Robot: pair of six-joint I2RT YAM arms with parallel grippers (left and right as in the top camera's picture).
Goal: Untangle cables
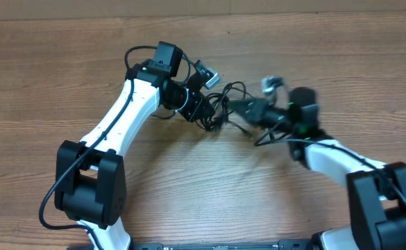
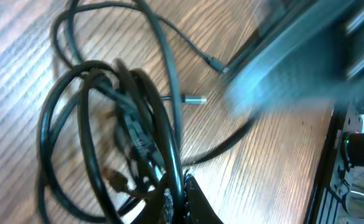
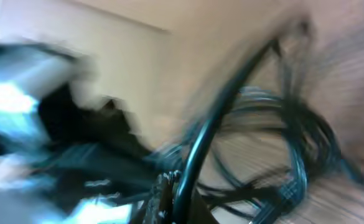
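Note:
I should pull my right gripper and its piece of cable off the tangle and let go over bare wood, which lies to the gripper's right in the overhead view.
A tangle of thin black cables (image 1: pixel 220 104) hangs above the wooden table between my two grippers. My left gripper (image 1: pixel 204 111) is at the tangle's left side and shut on a cable strand (image 2: pixel 177 155). The left wrist view shows several loops (image 2: pixel 101 124) and a small silver plug (image 2: pixel 197 99) above the wood. My right gripper (image 1: pixel 248 110) is at the tangle's right side, blurred by motion, and shut on another cable strand (image 3: pixel 200 149). The right wrist view is smeared; coiled loops (image 3: pixel 281 124) show beyond the fingers.
The wooden table (image 1: pixel 189 180) fills the view. The left arm (image 1: pixel 126 111) reaches in from the lower left and the right arm (image 1: pixel 327 153) from the lower right. The right arm shows as a blurred dark shape (image 2: pixel 294 56) in the left wrist view.

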